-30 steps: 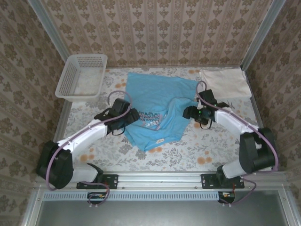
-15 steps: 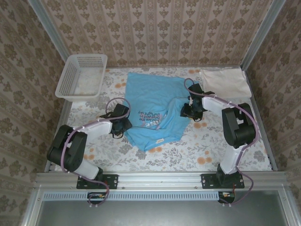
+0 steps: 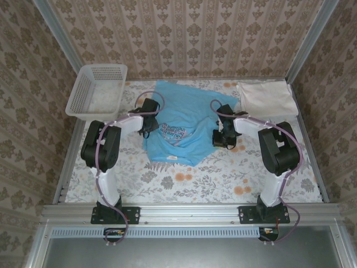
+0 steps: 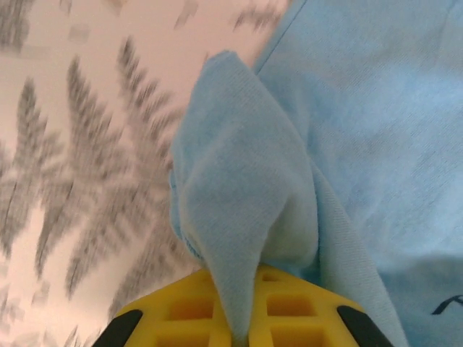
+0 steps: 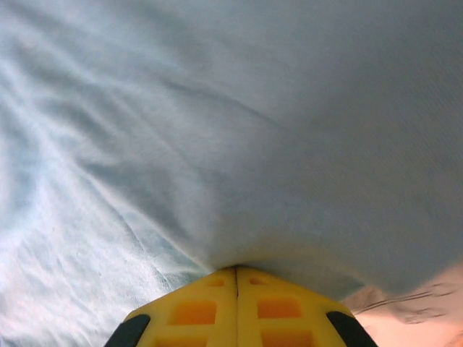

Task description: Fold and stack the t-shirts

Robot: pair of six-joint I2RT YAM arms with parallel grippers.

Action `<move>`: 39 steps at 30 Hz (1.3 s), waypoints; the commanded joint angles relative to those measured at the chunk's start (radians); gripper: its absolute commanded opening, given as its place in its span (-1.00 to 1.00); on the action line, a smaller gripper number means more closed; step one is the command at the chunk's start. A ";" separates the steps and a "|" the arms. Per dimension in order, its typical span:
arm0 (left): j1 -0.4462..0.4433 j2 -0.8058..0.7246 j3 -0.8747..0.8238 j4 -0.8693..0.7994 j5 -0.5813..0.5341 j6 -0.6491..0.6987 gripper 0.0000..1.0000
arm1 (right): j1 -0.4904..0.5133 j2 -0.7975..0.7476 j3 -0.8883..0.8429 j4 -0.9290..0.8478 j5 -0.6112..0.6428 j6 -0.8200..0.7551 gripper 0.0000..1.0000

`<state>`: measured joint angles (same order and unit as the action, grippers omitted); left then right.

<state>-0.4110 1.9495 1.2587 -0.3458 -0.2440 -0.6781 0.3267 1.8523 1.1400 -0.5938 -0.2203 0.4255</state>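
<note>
My right gripper pulls the bunched cloth back across toward my base to the near hem by the white tag (image 3: 168, 160) next and lets go there.
The light blue t-shirt (image 3: 181, 114) lies bunched in the middle of the table, its chest print facing up. My left gripper (image 3: 147, 125) is shut on the shirt's left edge; in the left wrist view a fold of blue cloth (image 4: 242, 217) is pinched between the yellow fingers (image 4: 181, 311). My right gripper (image 3: 218, 137) is shut on the shirt's right edge, and blue cloth (image 5: 239, 144) drapes from its closed yellow fingers (image 5: 282, 307). The cream-white t-shirt (image 3: 266, 97) lies folded at the back right.
A white mesh basket (image 3: 96, 90) stands at the back left. The floral tablecloth (image 3: 223, 173) is bare in front of the blue shirt. Patterned walls close in the back and both sides.
Both grippers have shut on the blue shirt's side edges, and the left one has moved toward the back. The shirt has been dragged back and bunched narrower.
</note>
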 commanded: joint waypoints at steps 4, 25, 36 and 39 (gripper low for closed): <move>0.022 0.143 0.275 -0.066 0.009 0.211 -0.80 | 0.146 -0.057 -0.102 0.001 0.005 0.106 -0.92; 0.053 0.405 0.909 -0.362 0.136 0.311 -0.50 | 0.673 0.104 -0.132 0.807 0.035 0.990 -0.97; 0.094 0.259 0.899 -0.420 0.133 0.308 0.21 | 0.728 0.152 0.082 0.717 0.043 0.907 -0.11; 0.089 0.162 0.842 -0.423 0.112 0.281 0.45 | 0.707 0.018 0.036 0.637 0.113 0.786 0.05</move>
<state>-0.3138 2.2524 2.1281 -0.7303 -0.1047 -0.3782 1.0569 2.0014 1.1931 0.1619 -0.1791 1.3281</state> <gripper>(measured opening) 0.700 0.505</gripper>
